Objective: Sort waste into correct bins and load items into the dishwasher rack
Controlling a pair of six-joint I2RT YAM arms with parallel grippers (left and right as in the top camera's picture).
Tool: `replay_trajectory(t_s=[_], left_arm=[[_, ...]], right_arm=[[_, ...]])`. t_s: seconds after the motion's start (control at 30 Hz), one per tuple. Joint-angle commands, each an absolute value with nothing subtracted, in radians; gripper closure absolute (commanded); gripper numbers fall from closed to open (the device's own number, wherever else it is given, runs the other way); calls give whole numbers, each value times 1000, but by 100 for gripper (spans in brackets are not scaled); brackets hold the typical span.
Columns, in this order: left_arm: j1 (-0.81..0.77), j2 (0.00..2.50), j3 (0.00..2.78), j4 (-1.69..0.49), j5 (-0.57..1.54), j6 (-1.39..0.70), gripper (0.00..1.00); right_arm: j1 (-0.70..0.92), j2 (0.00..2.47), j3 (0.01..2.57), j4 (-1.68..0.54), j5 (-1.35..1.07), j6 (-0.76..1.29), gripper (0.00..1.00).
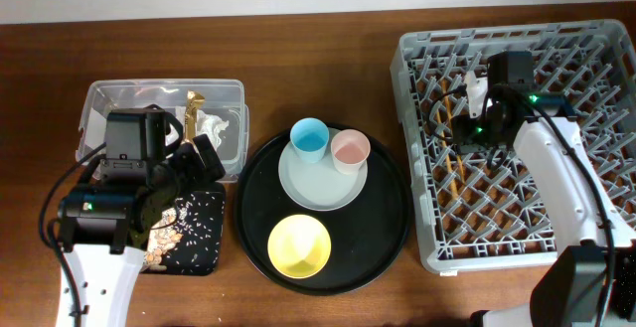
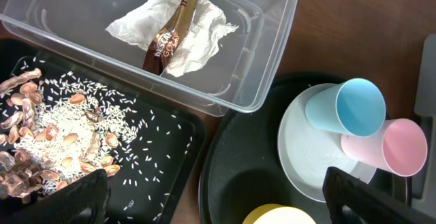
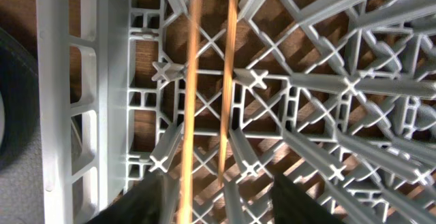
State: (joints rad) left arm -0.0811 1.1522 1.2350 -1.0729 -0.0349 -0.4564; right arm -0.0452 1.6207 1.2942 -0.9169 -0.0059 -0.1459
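The robot needs to move its left gripper down toward the pale plate (image 1: 318, 186), onto the blue cup's rim (image 1: 292, 135) by the clear tub, because the pink cup crowds the blue cup's other side.
My left gripper (image 1: 204, 156) (image 2: 218, 203) is open and empty, over the gap between the shallow black tray (image 1: 204, 230) (image 2: 160, 159) and the round tray. The black tray holds brown food scraps (image 2: 24, 122) and rice. The clear tub (image 1: 231, 90) (image 2: 262, 74) holds white tissue (image 2: 201, 37) and a gold foil wrapper (image 2: 170, 40). The blue cup (image 1: 309, 138) (image 2: 347, 105) and pink cup (image 1: 350, 150) (image 2: 402, 146) sit on the pale plate (image 1: 318, 186) (image 2: 306, 159). The yellow bowl (image 1: 299, 245) (image 2: 279, 216) is in front of them. My right gripper (image 1: 475, 98) (image 3: 221, 207) is open over the grey rack (image 1: 409, 118) (image 3: 68, 115). The chopsticks (image 3: 192, 115) lie on the lattice between its fingers.
The plate, cups and bowl stand on a big round black tray (image 1: 390, 208) (image 2: 238, 169) between the bins and the rack. The rack's upright pegs (image 3: 327, 81) crowd around my right fingers. Bare brown table runs along the back and front edges.
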Motion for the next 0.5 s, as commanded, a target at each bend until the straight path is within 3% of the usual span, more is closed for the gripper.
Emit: replay_trajectory(t_s=[0.0, 0.07, 0.1, 0.2, 0.3, 0.47], left_arm=[[-84, 1153, 1231, -1071, -49, -451, 1], [-84, 1153, 1231, -1071, -49, -451, 1], [-84, 1153, 1231, -1071, -49, -451, 1], [-84, 1153, 1231, -1071, -49, -451, 1], [-84, 1153, 1231, -1071, -49, -451, 1], [-84, 1153, 1231, -1025, -49, -451, 1]], right_arm=[[-46, 1623, 1319, -932, -20, -127, 41], [-46, 1623, 1319, -954, -149, -84, 28], [-46, 1623, 1319, -984, -347, -84, 22], [-44, 1623, 1319, -1127, -782, -85, 16], [46, 1623, 1314, -1246, -815, -100, 15], [389, 1623, 1259, -1164, -739, -91, 15]])
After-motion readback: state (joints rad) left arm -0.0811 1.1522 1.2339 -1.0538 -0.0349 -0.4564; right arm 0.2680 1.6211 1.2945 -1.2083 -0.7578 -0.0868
